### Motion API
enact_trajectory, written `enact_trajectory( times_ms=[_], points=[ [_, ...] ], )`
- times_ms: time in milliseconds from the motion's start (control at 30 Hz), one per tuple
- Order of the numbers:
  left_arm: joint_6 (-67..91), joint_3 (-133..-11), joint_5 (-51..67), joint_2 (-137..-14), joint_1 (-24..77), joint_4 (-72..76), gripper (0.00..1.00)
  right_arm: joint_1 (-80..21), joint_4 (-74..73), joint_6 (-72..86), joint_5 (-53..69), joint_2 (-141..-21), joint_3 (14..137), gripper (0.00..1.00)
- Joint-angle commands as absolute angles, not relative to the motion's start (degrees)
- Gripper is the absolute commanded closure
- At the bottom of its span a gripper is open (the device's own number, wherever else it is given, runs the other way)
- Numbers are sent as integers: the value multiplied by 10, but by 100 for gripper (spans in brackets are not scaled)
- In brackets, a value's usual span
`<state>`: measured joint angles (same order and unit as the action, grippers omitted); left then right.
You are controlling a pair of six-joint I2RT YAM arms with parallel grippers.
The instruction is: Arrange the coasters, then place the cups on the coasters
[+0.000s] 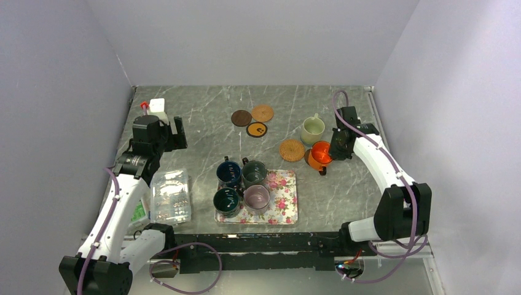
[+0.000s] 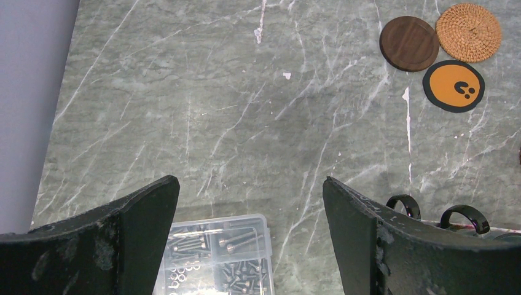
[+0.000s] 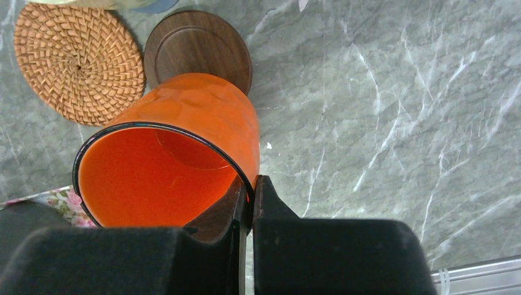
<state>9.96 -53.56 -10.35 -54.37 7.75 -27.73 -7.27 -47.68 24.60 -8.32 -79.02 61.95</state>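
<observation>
The dark brown coaster still shows beyond the base of the orange cup, so my right gripper will move outward and down to set the cup on the coaster and let go.
My right gripper is shut on the rim of the orange cup, one finger inside and one outside. The cup hangs tilted over a dark brown coaster, beside a tan woven coaster. The cream-green cup stands just behind. Further back lie three coasters: dark brown, tan woven and black with orange. Navy, two dark green and mauve cups sit on the floral tray. My left gripper hovers open and empty at the left.
A clear plastic compartment box of screws lies under the left arm, also in the left wrist view. A small white container stands at the back left corner. Grey walls close in the table on three sides.
</observation>
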Motion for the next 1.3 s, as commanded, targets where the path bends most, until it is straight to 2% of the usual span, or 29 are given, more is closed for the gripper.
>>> enact_trajectory(
  times_ms=[0,1267],
  points=[
    [102,-534,-101,-542,80,-272,6,-65,-437,264,-79,-794,640,100],
    [100,-537,-108,-548,80,-275,6,-60,-412,271,-111,-898,689,100]
  ],
)
